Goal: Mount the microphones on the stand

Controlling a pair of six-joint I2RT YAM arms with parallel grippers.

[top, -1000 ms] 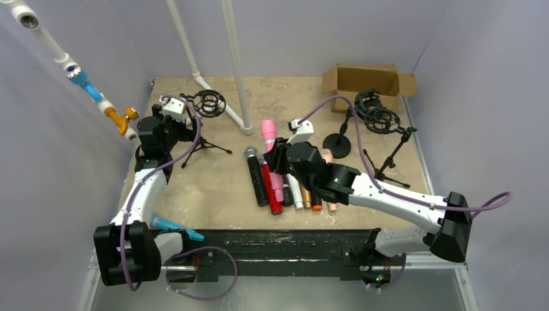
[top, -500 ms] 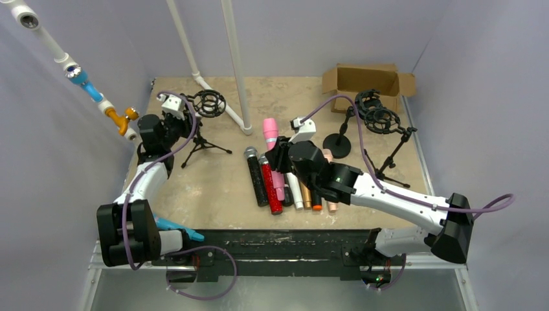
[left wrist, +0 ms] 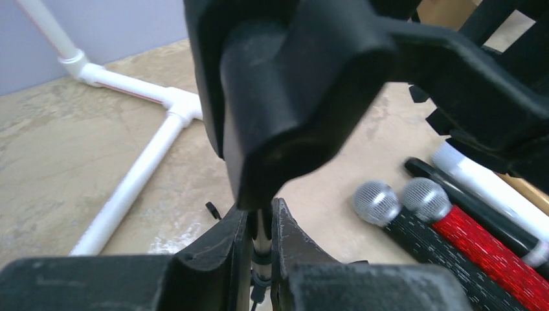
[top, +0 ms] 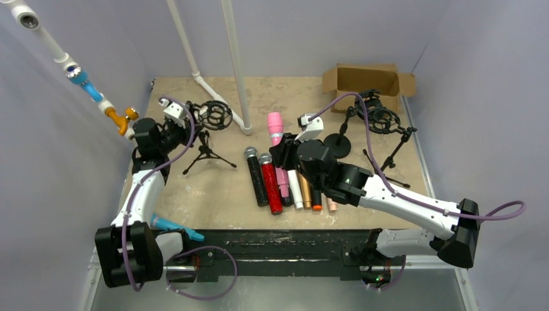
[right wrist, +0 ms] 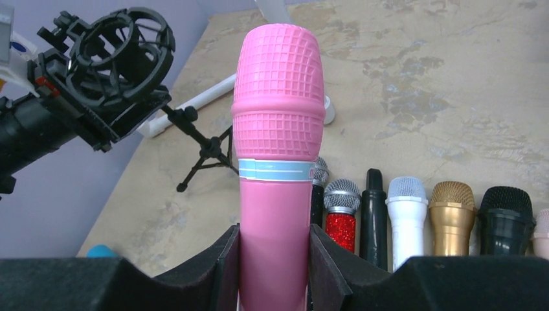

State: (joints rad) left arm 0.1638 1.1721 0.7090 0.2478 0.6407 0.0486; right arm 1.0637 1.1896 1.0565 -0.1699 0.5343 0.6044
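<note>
The table beside the black glitter microphone is clear and leaves room for the legs, so the left gripper should next pull the stand back toward the robot's base, then let go of the pole there.
My left gripper (top: 186, 127) (left wrist: 262, 219) is shut on the thin metal pole (left wrist: 261, 238) of a black tripod stand (top: 207, 153). The stand's ring-shaped shock mount (top: 215, 115) (right wrist: 120, 61) sits just right of the gripper. My right gripper (top: 285, 153) (right wrist: 275, 241) is shut on the body of a pink microphone (top: 276, 123) (right wrist: 278, 129), whose head points away from the arm's base, above the row. Several other microphones (top: 285, 188) lie side by side mid-table: black glitter (left wrist: 414, 228), red glitter (right wrist: 341, 217), slim black (right wrist: 373, 207), white (right wrist: 406, 217), gold (right wrist: 452, 217).
White PVC pipes (top: 236, 71) rise from the table's far middle. A cardboard box (top: 366, 81) sits at the far right, with one more black tripod stand and a round-base stand (top: 336, 144) in front of it. A pipe with blue and orange fittings (top: 84, 81) hangs at upper left.
My left gripper has shut on the stand's pole, and the stand has shifted a little to the right. The right arm has carried the pink microphone slightly right and farther away.
</note>
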